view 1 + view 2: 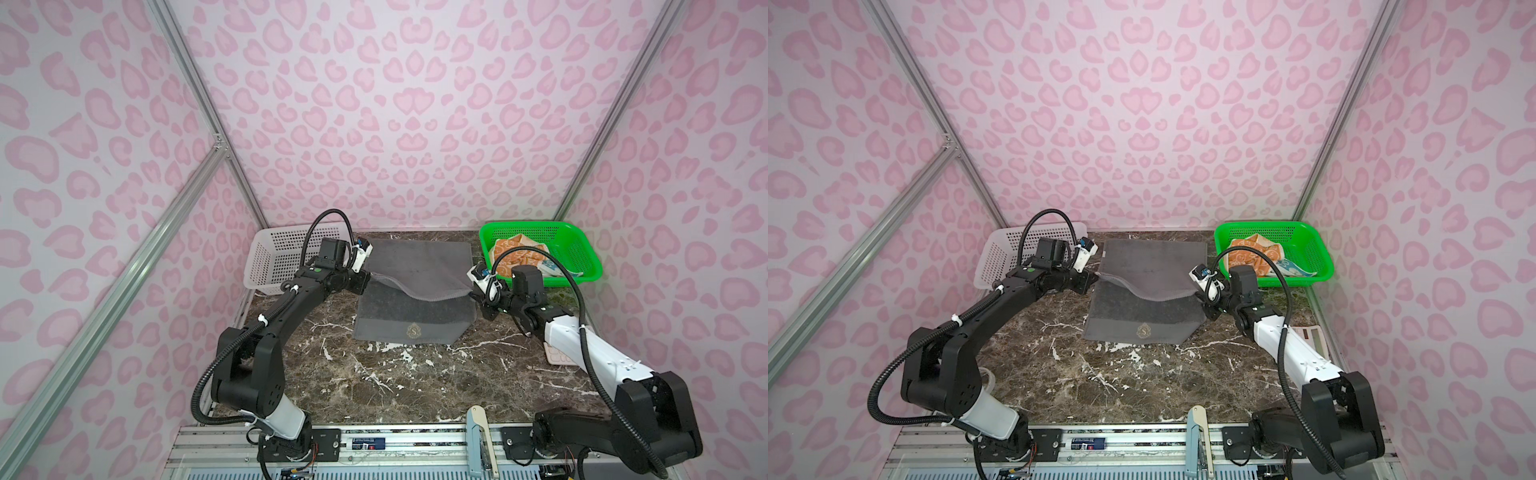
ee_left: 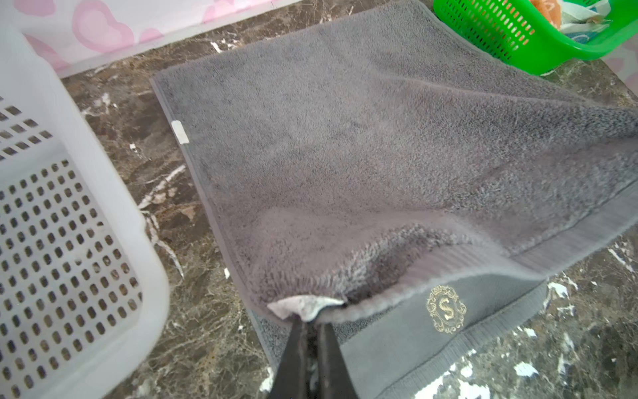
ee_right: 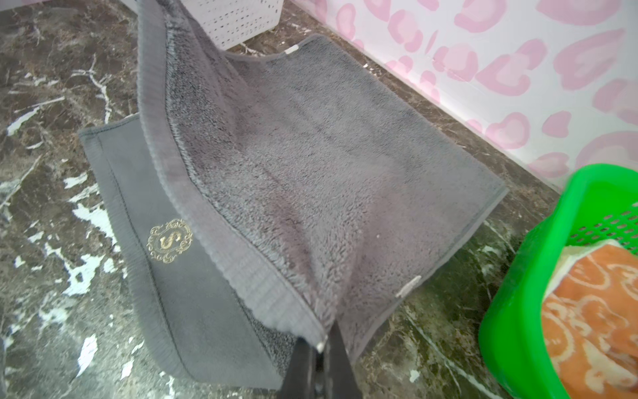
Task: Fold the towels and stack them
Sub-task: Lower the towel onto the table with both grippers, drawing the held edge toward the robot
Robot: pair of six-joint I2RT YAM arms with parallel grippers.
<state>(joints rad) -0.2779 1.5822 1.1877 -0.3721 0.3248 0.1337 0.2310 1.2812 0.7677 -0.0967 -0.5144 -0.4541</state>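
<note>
My left gripper is holding the corner of the towel and will move back and down to let it go over the near part's matching end [image 1: 364,329], which lies uncovered below it and toward my base.
A dark grey towel [image 1: 415,266] [image 1: 1150,266] lies on the marble table, its near band with a gold "S" emblem [image 1: 413,331] flat. A second edge is lifted and sags over it between both grippers. My left gripper [image 1: 371,275] [image 2: 309,319] is shut on that edge's left corner, by a white label. My right gripper [image 1: 471,294] [image 3: 322,342] is shut on the right corner. The orange towel [image 1: 519,253] [image 3: 593,311] and the blue towel [image 1: 557,268] lie crumpled in the green basket [image 1: 540,226].
A white perforated basket [image 1: 270,266] [image 2: 69,207] stands at the back left, close to my left arm. The green basket [image 1: 1320,253] sits at the back right behind my right wrist. A pink keypad-like object [image 1: 557,355] lies under the right forearm. Pink-patterned walls enclose the table.
</note>
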